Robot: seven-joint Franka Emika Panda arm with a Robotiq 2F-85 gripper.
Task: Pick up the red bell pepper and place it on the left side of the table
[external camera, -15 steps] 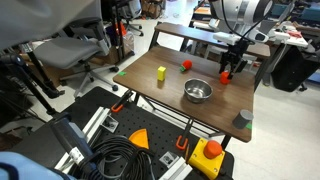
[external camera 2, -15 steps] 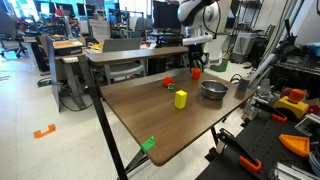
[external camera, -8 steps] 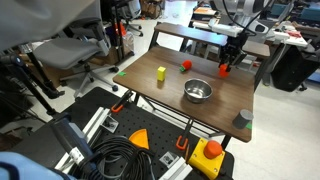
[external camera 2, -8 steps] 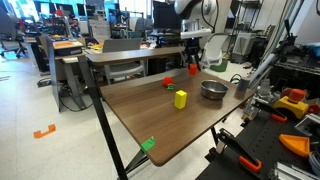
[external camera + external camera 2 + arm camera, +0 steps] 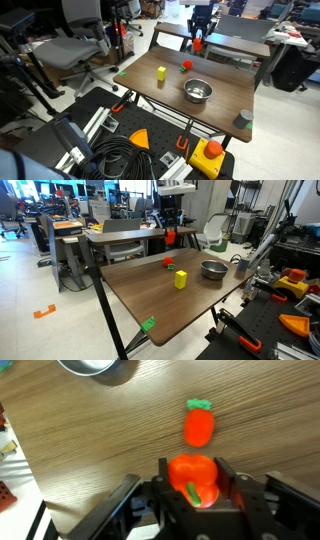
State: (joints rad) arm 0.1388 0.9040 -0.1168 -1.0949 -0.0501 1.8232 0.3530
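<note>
The gripper will carry the red bell pepper toward the corner with the green piece, then lower the pepper beside the yellow block [image 5: 146, 72], where the wood is empty.
My gripper [image 5: 198, 42] is shut on the red bell pepper [image 5: 193, 478], a chunky orange-red toy with a green stem. It holds the pepper in the air above the far edge of the dark wooden table [image 5: 222, 108], as both exterior views show [image 5: 170, 236]. In the wrist view the pepper sits between the two black fingers [image 5: 193, 485]. The table top [image 5: 90, 430] lies below.
A smaller, flatter orange-red toy [image 5: 185, 66] [image 5: 199, 427] with a green leafy top lies on the table just below the gripper. A yellow block [image 5: 161, 73] [image 5: 180, 279] and a steel bowl [image 5: 198, 92] [image 5: 213, 270] stand mid-table. A grey cup [image 5: 244, 119] is at a near corner. A second dark table [image 5: 130, 232] stands behind.
The gripper has carried the pepper along the far edge of the table, away from the bowl's side, over to the smaller orange-red toy, and higher.
</note>
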